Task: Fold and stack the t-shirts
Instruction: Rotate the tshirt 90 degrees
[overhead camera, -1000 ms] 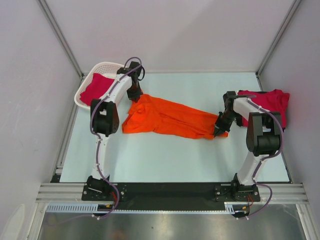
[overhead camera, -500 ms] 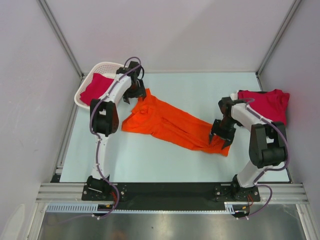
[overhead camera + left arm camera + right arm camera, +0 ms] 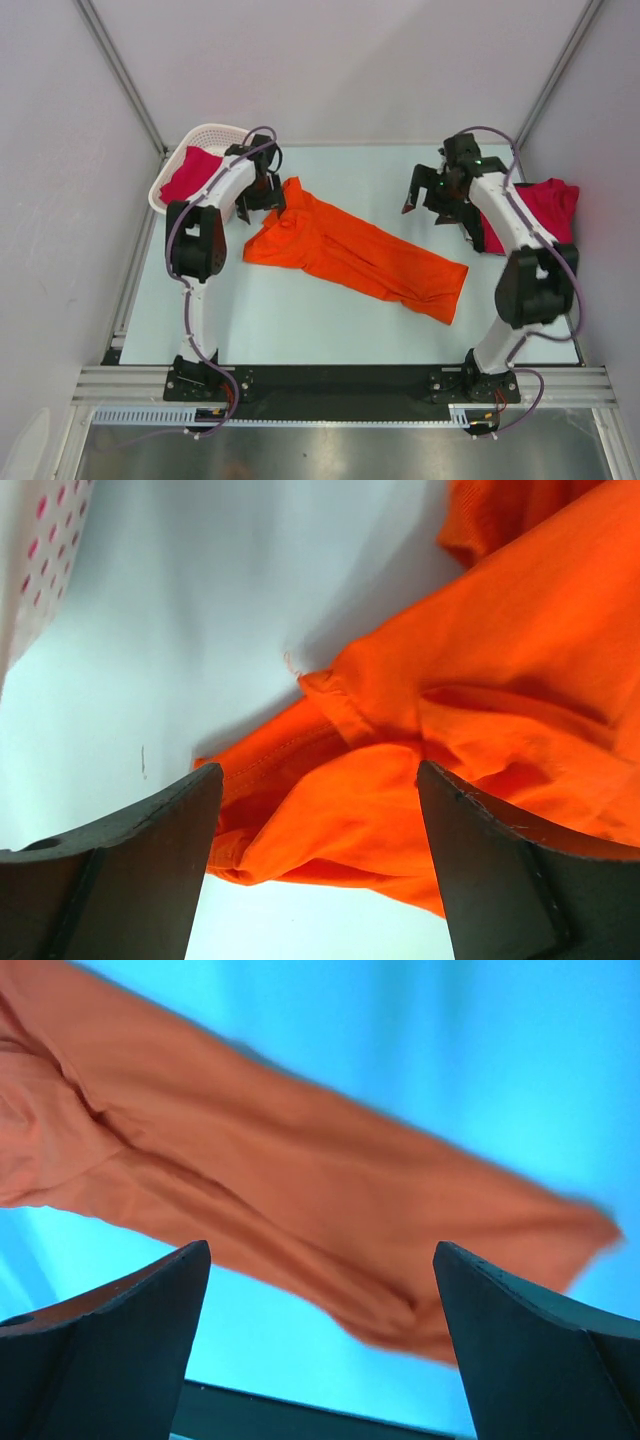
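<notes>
I should swing my right gripper left in the top view and down onto the orange t-shirt's far middle edge, which borders open table.
The bright orange t-shirt [image 3: 350, 250] lies crumpled and stretched in a diagonal band across the table, from far left to near right. My left gripper [image 3: 262, 207] hovers open over its far left end; in the left wrist view the orange t-shirt [image 3: 500, 680] shows between and under the spread gripper [image 3: 320, 880]. My right gripper [image 3: 432, 200] stands open and raised, behind the shirt's right half. The right wrist view looks down on the orange t-shirt [image 3: 280, 1190] through the empty gripper [image 3: 320, 1350]. One crimson t-shirt [image 3: 548, 205] lies far right; another crimson t-shirt [image 3: 190, 175] sits in the basket.
The white lattice basket [image 3: 212, 133] stands at the far left corner, close beside my left arm; its basket wall [image 3: 40, 560] shows in the left wrist view. Frame posts and grey walls enclose the table. The black rail [image 3: 340, 385] runs along the near edge.
Both grippers have opened and let go of the orange t-shirt. The right arm lifted and swung back toward the far right. The shirt's right end settled nearer the front edge.
</notes>
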